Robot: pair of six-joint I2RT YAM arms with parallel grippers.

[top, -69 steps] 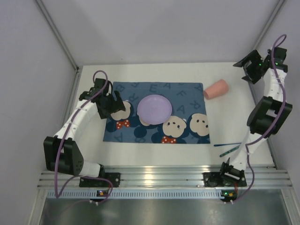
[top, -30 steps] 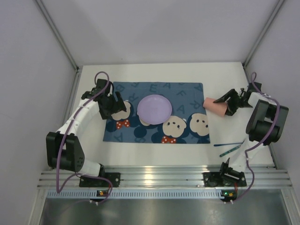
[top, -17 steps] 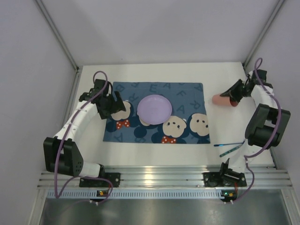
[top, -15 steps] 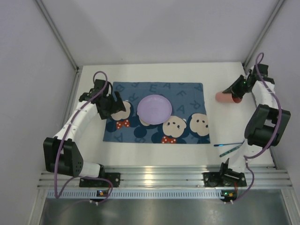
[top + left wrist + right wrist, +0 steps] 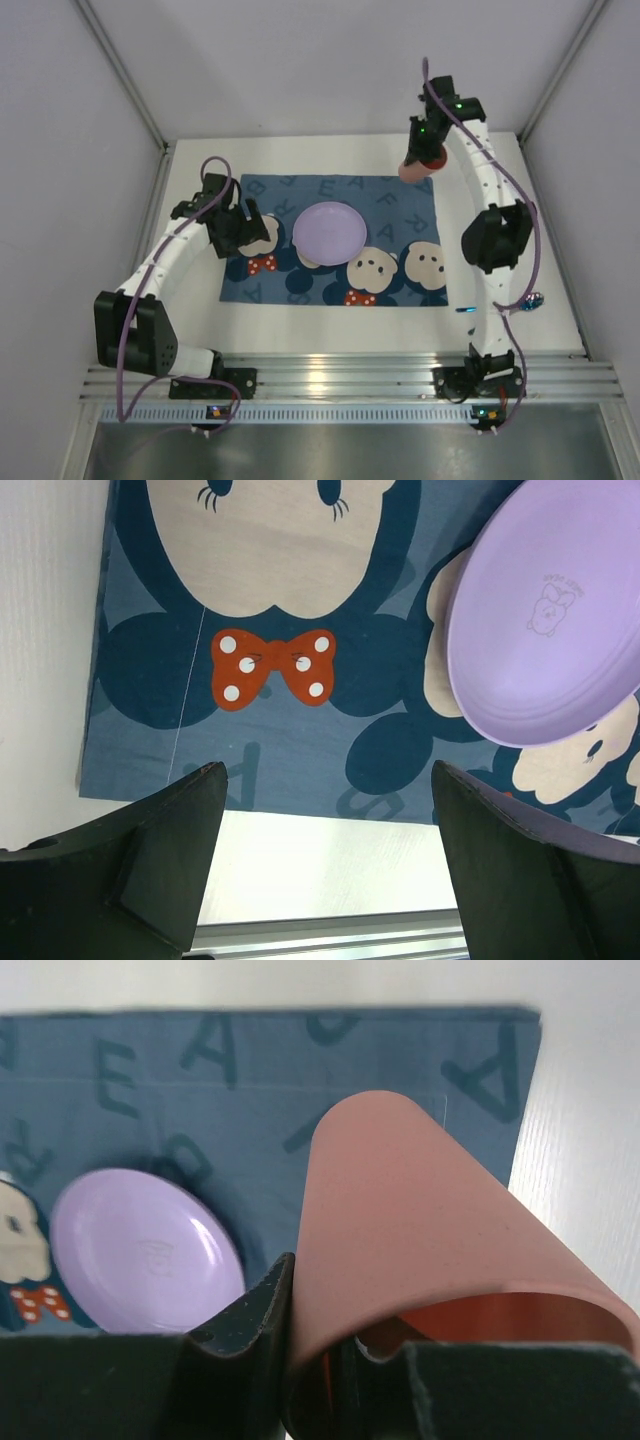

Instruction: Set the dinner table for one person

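I need to lower my right gripper next and pull it back onto the placemat's bare far corner [image 5: 412, 206] to release the pink cup, as the plate [image 5: 329, 231] leaves that spot clear.
A pink cup [image 5: 412, 171] hangs in the air over the far right corner of the blue bear placemat [image 5: 335, 285], with my right gripper [image 5: 424, 158] shut on its wall. In the right wrist view one finger [image 5: 250, 1322] presses the outside of the cup [image 5: 420, 1220] and the other sits inside the rim. A lilac plate [image 5: 329, 231] lies on the placemat's middle. My left gripper [image 5: 236, 226] hovers open over the placemat's left end; its fingers [image 5: 175, 840] frame the mat edge and the white dinner table [image 5: 320, 865], holding nothing.
Thin teal utensils [image 5: 531, 299] lie on the dinner table [image 5: 330, 325] at the right, mostly hidden behind the right arm's lower link. Grey walls and metal posts close in the back and sides. An aluminium rail runs along the near edge.
My right gripper shut on the cup at the table's right side, lifted it and carried it left to above the placemat's far right corner. The left arm barely moved.
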